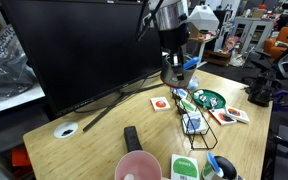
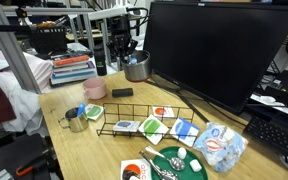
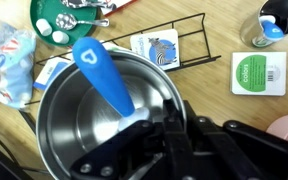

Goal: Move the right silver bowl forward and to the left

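My gripper still holds the bowl in the air, so next it should move down toward the black remote and bring the bowl onto the bare tabletop (image 1: 158, 124) beside the wire rack.
The right silver bowl (image 1: 174, 74) is a small shiny metal bowl with a blue piece (image 3: 102, 75) lying against its rim. It hangs in the air above the table, in front of the big monitor, as both exterior views show (image 2: 136, 69). In the wrist view the silver bowl (image 3: 84, 125) fills the lower left. My gripper (image 1: 172, 58) (image 2: 130, 52) comes down from above and is shut on the bowl's rim (image 3: 170, 108), one finger inside and one outside.
A pink bowl (image 1: 138, 167) (image 2: 94, 89), a black remote (image 1: 132, 137), a wire rack with cards (image 2: 144, 125) (image 3: 184, 40), a dark green dish with utensils (image 1: 209, 99) (image 3: 69, 20), a small silver cup (image 2: 76, 120) (image 3: 279, 22) and a plastic bag (image 2: 222, 145) lie on the wooden table. The monitor (image 1: 74, 50) stands behind.
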Tool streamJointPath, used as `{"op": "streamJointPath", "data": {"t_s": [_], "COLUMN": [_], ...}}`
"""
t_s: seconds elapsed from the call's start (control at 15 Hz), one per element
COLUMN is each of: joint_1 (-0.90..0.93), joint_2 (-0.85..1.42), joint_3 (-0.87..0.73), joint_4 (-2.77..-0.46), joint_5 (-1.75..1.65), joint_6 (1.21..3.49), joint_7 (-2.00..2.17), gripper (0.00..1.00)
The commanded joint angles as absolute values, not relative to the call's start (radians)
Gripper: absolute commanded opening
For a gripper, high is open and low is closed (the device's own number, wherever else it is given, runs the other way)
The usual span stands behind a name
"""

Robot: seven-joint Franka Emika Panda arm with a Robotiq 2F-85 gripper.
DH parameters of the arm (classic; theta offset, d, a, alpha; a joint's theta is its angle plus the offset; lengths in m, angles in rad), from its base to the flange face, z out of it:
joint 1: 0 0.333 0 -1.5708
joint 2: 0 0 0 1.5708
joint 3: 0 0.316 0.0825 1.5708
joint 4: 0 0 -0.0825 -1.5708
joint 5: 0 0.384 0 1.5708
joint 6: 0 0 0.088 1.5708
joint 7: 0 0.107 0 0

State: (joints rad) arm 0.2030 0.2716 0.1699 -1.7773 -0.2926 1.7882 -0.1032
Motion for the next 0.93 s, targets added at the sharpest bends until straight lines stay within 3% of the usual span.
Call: {"op": "streamJointPath", "data": {"t_s": [0.0, 0.2, 0.27, 0.6, 0.67, 0.87], "joint_1": [0.205, 0.2, 0.208, 0.207, 0.207, 0.218], "joint_2": [0.336, 0.372, 0.36, 0.375, 0.375, 0.398], "joint_3": [0.182, 0.194, 0.183, 0.187, 0.187, 0.195], "joint_4": [-1.702, -1.685, -1.713, -1.701, -1.7, -1.7], "joint_5": [-0.307, -0.296, -0.293, -0.294, -0.294, -0.306], "joint_6": [1.783, 1.768, 1.793, 1.791, 1.791, 1.79], "joint_7": [-0.265, -0.4, -0.321, -0.379, -0.38, -0.397], "gripper": [0.02, 0.02, 0.1, 0.1, 0.02, 0.02]}}
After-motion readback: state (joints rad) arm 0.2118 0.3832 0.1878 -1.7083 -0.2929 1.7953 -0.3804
